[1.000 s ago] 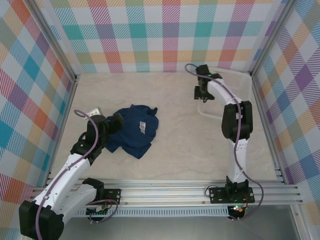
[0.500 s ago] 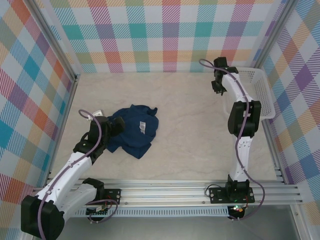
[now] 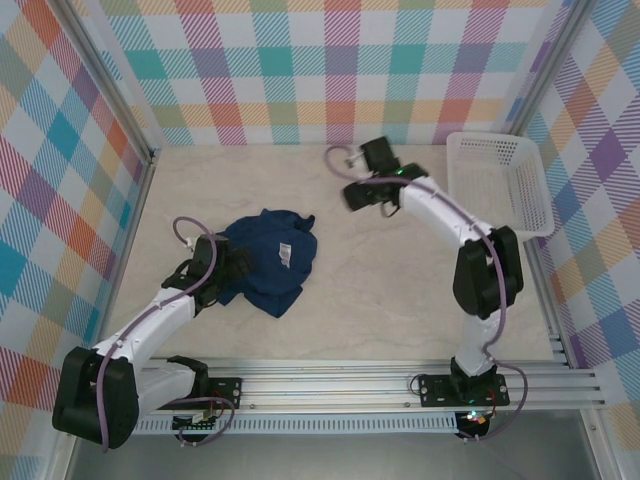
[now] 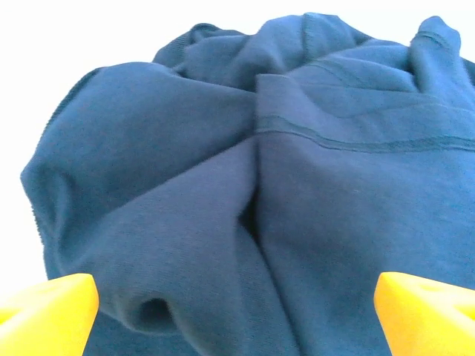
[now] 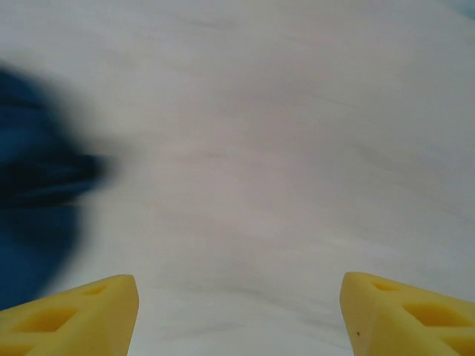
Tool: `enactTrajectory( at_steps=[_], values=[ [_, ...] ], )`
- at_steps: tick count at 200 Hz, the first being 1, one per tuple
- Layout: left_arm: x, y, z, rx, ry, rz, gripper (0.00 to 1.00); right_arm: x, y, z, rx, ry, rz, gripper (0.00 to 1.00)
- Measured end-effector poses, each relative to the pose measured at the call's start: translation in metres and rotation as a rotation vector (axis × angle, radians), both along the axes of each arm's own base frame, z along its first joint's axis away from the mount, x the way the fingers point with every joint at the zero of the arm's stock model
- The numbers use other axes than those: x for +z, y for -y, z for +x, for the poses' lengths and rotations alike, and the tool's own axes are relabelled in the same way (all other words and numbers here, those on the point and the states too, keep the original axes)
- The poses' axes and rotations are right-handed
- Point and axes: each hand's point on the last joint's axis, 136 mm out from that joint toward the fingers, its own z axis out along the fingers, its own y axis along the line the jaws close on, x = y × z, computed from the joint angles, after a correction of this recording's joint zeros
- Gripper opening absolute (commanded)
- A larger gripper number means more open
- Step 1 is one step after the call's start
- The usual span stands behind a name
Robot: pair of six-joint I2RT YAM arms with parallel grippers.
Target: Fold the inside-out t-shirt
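The raised edge of the shirt's folded far corner [image 3: 247, 233] [image 4: 278, 87] offers a pinch, and the corner lies outward of my fingertips, so my left gripper will move outward and down onto it next.
The inside-out t-shirt [image 3: 270, 262] lies crumpled on the table left of centre, dark navy with a small white label [image 3: 285, 252] on top. My left gripper [image 3: 237, 270] is at its left edge. In the left wrist view the left gripper [image 4: 237, 322] stands open, with folds of the t-shirt [image 4: 245, 170] between its yellow fingertips [image 4: 52, 311]. My right gripper [image 3: 353, 196] hovers over bare table toward the back, right of the shirt. The right wrist view has the right gripper [image 5: 237, 315] open and empty, with the t-shirt [image 5: 33, 215] a blur at the left.
A white mesh basket [image 3: 497, 185] stands at the back right against the checked wall. Checked walls and metal posts close in the table [image 3: 400, 280] on three sides. A metal rail [image 3: 350, 385] runs along the near edge.
The right gripper let go of the basket at the back right, and the arm swung left toward the table's middle. The left gripper crept closer onto the shirt's left edge.
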Motion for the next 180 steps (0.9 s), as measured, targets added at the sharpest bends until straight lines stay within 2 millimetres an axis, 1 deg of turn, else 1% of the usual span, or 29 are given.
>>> enactTrajectory(
  at_steps=[9,15,23,32,42,50,62,67,78,83,94,102,113,124,129,139,146,154,164,180],
  values=[
    [0.000,-0.004,0.001,0.012,0.000,0.000,0.92,-0.001,-0.037,-0.020,0.084,-0.035,0.091,0.73],
    [0.000,-0.005,0.002,0.016,0.003,-0.002,0.91,-0.006,-0.055,-0.029,0.121,-0.066,0.137,0.73],
    [-0.001,-0.005,0.003,0.019,0.003,-0.002,0.90,-0.015,-0.072,-0.037,0.152,-0.116,0.189,0.72],
    [-0.004,-0.006,0.005,0.021,-0.001,-0.001,0.88,-0.029,-0.084,-0.040,0.163,-0.172,0.236,0.70],
    [-0.008,-0.004,0.008,0.015,-0.012,-0.002,0.87,-0.046,-0.092,-0.040,0.156,-0.229,0.271,0.69],
    [-0.011,-0.002,0.012,0.009,-0.018,-0.006,0.87,-0.064,-0.096,-0.040,0.147,-0.277,0.288,0.68],
    [-0.013,0.002,0.019,-0.004,-0.028,-0.010,0.86,-0.087,-0.099,-0.042,0.128,-0.339,0.298,0.64],
    [-0.014,0.004,0.022,-0.011,-0.030,-0.013,0.85,-0.097,-0.101,-0.043,0.121,-0.366,0.302,0.60],
    [-0.014,0.009,0.033,-0.032,-0.036,-0.015,0.82,-0.115,-0.104,-0.045,0.116,-0.410,0.308,0.46],
    [-0.014,0.012,0.039,-0.042,-0.038,-0.017,0.76,-0.122,-0.105,-0.046,0.111,-0.431,0.309,0.41],
    [-0.014,0.017,0.053,-0.068,-0.047,-0.007,0.70,-0.136,-0.107,-0.047,0.098,-0.469,0.311,0.31],
    [-0.015,0.021,0.065,-0.083,-0.051,-0.006,0.63,-0.140,-0.108,-0.047,0.100,-0.480,0.312,0.24],
    [-0.018,0.025,0.077,-0.107,-0.062,0.005,0.50,-0.141,-0.109,-0.047,0.099,-0.485,0.315,0.11],
    [-0.022,0.028,0.087,-0.120,-0.074,0.006,0.43,-0.136,-0.109,-0.046,0.108,-0.472,0.319,0.00],
    [-0.024,0.030,0.091,-0.133,-0.080,0.009,0.38,-0.133,-0.109,-0.045,0.103,-0.470,0.322,0.00],
    [-0.028,0.032,0.097,-0.150,-0.093,0.015,0.24,-0.124,-0.106,-0.043,0.101,-0.448,0.326,0.00],
    [-0.029,0.035,0.100,-0.160,-0.098,0.011,0.14,-0.115,-0.104,-0.042,0.102,-0.428,0.328,0.00],
    [-0.029,0.037,0.104,-0.177,-0.099,0.011,0.06,-0.102,-0.101,-0.042,0.106,-0.403,0.332,0.00],
    [-0.025,0.040,0.107,-0.192,-0.091,0.001,0.01,-0.081,-0.096,-0.041,0.112,-0.359,0.338,0.00],
    [-0.010,0.046,0.113,-0.221,-0.056,-0.015,0.00,-0.038,-0.085,-0.037,0.115,-0.262,0.347,0.00]
  ],
)
